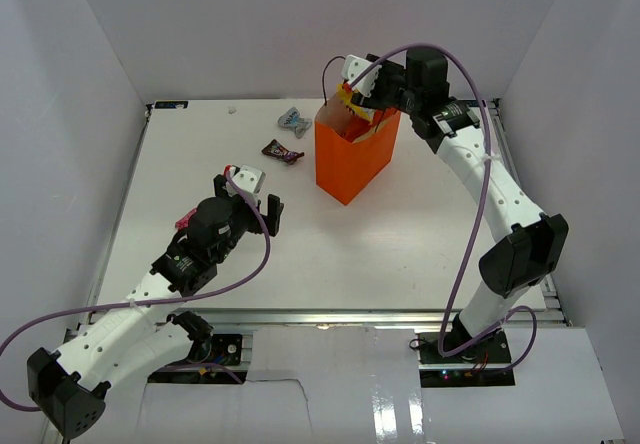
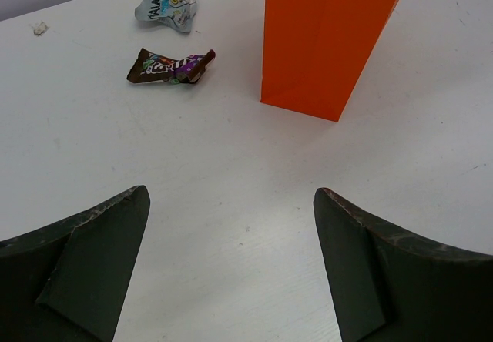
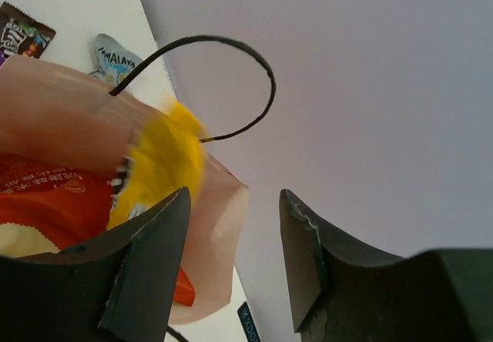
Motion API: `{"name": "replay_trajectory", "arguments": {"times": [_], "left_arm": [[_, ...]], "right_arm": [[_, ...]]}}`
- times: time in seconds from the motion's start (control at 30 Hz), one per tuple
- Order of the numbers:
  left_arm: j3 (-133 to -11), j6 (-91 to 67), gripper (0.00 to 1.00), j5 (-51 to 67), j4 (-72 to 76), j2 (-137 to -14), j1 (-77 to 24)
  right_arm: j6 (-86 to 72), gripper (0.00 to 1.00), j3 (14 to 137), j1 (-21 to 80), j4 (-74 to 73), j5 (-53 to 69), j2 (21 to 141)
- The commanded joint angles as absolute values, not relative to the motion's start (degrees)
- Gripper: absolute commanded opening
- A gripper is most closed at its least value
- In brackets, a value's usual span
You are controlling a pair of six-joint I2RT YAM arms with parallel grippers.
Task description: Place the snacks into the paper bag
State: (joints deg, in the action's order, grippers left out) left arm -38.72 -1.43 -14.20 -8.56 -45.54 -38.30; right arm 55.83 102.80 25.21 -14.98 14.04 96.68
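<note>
The pink packet is still outside the bag. I will swing my left gripper to the left in the top view, lower it over the pink packet and close it.
The orange paper bag stands upright at the back middle of the table. My right gripper hovers over its mouth, open, with nothing between its fingers. A blurred yellow packet sits at the bag's pale rim, beside a red chip bag inside. Left of the bag lie a brown candy bar and a silvery-blue wrapper. My left gripper hangs open over bare table, short of both. A pink packet peeks out beside the left arm.
White walls close in the table on the left, back and right. A small white scrap lies near the back edge. The bag's black loop handle arches up just above my right fingers.
</note>
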Motion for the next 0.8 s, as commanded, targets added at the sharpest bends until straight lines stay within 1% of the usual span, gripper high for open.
{"name": "replay_trajectory", "arguments": {"times": [0.0,0.2,0.3,0.33,0.4,0.43,0.47,0.57,0.6,0.63,0.67,0.77], "left_arm": [[-38.58,-1.05,0.98,-13.80,-7.65,-44.65,-37.97],[-38.50,-1.14,0.98,-14.24,-7.73,-44.56,-37.88],[-38.32,-1.58,0.98,-14.76,-7.47,-44.56,-37.79],[-38.23,-1.84,0.98,-15.03,-7.30,-44.65,-37.79],[-38.14,-2.90,0.98,-15.82,-6.94,-44.91,-37.53],[-38.23,-3.42,0.98,-16.17,-6.94,-45.35,-37.18],[-38.15,-4.04,0.98,-16.43,-6.86,-45.61,-36.92],[-38.58,-6.76,0.98,-17.49,-7.47,-47.63,-35.69],[-39.28,-8.51,0.98,-18.19,-7.91,-48.42,-34.81],[-39.81,-9.83,0.98,-19.24,-9.04,-49.21,-34.37],[-40.34,-13.41,0.98,-20.47,-10.01,-50.78,-33.41],[-43.59,-20.89,0.96,-25.56,-15.89,-53.43,-31.73]], "right_arm": [[60.82,0.57,106.26,26.54,-18.19,12.92,95.27],[58.10,0.63,107.66,27.07,-19.42,13.79,94.75],[51.17,0.64,110.47,27.07,-21.44,17.13,93.08],[45.93,0.67,111.00,27.07,-22.23,17.92,91.42],[40.72,0.70,111.45,26.98,-23.46,20.21,89.13],[38.17,0.73,110.75,26.98,-23.90,21.00,87.82],[33.62,0.74,109.35,26.72,-24.08,22.75,84.50],[28.14,0.74,99.52,25.14,-23.91,28.18,77.10],[25.51,0.74,93.05,24.01,-23.82,29.69,75.34],[24.36,0.74,89.51,23.39,-23.82,31.36,71.84],[22.78,0.74,82.25,22.07,-23.64,35.12,70.07],[21.97,0.75,71.49,20.31,-23.20,40.14,63.91]]}}
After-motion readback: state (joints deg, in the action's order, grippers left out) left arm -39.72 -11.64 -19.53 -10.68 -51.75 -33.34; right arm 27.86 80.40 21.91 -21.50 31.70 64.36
